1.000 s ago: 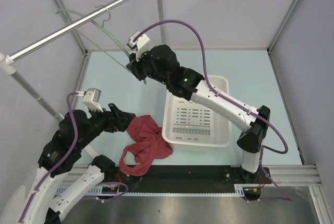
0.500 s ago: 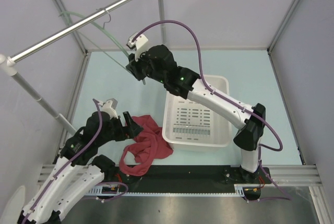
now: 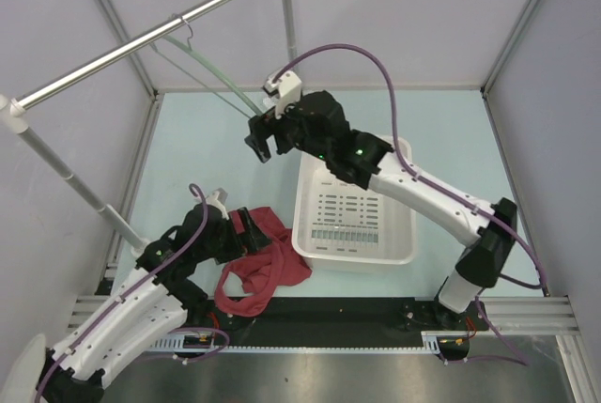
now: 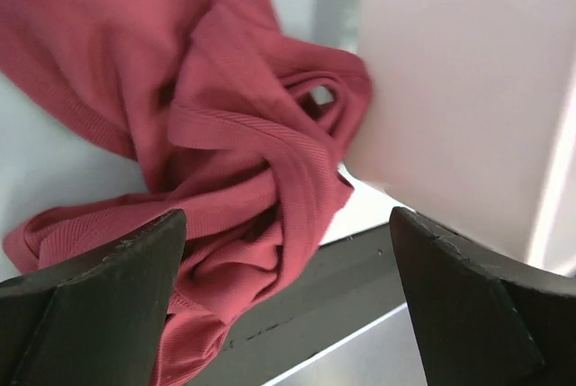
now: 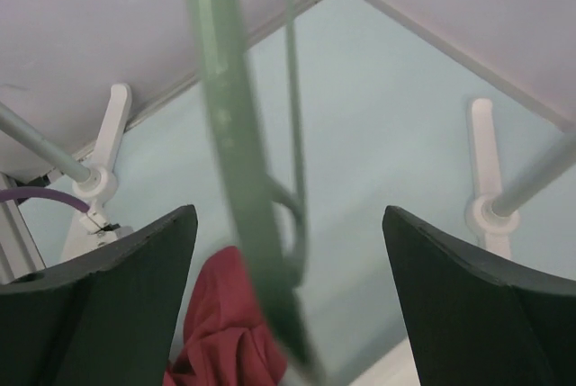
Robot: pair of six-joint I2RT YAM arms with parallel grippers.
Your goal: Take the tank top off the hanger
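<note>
My left gripper moves down onto the tank top's bunched middle folds next and closes its fingers, as the folds lie on the tabletop just below it.
The dark red tank top (image 3: 268, 257) lies crumpled on the table beside the basket, off the hanger. The left wrist view shows the tank top (image 4: 243, 143) just ahead of my left gripper (image 4: 288, 300), whose jaws stand wide apart and empty. That left gripper (image 3: 240, 232) hovers at the cloth's left edge. The pale green hanger (image 3: 214, 76) hangs by its hook from the rail. My right gripper (image 3: 267, 140) is open just below the hanger's lower end. In the right wrist view the blurred hanger (image 5: 236, 170) passes between the spread jaws of the right gripper (image 5: 288, 300) untouched.
A white plastic basket (image 3: 396, 243) stands right of the tank top, under the right arm. The silver rail (image 3: 141, 43) runs diagonally at the upper left on white posts with feet (image 5: 481, 161) on the table. Grey walls enclose the table.
My right gripper has opened, let go of the hanger and drawn back to the right; the hanger still slants out from the rail toward the open jaws. My left arm pulled lower toward the near edge.
</note>
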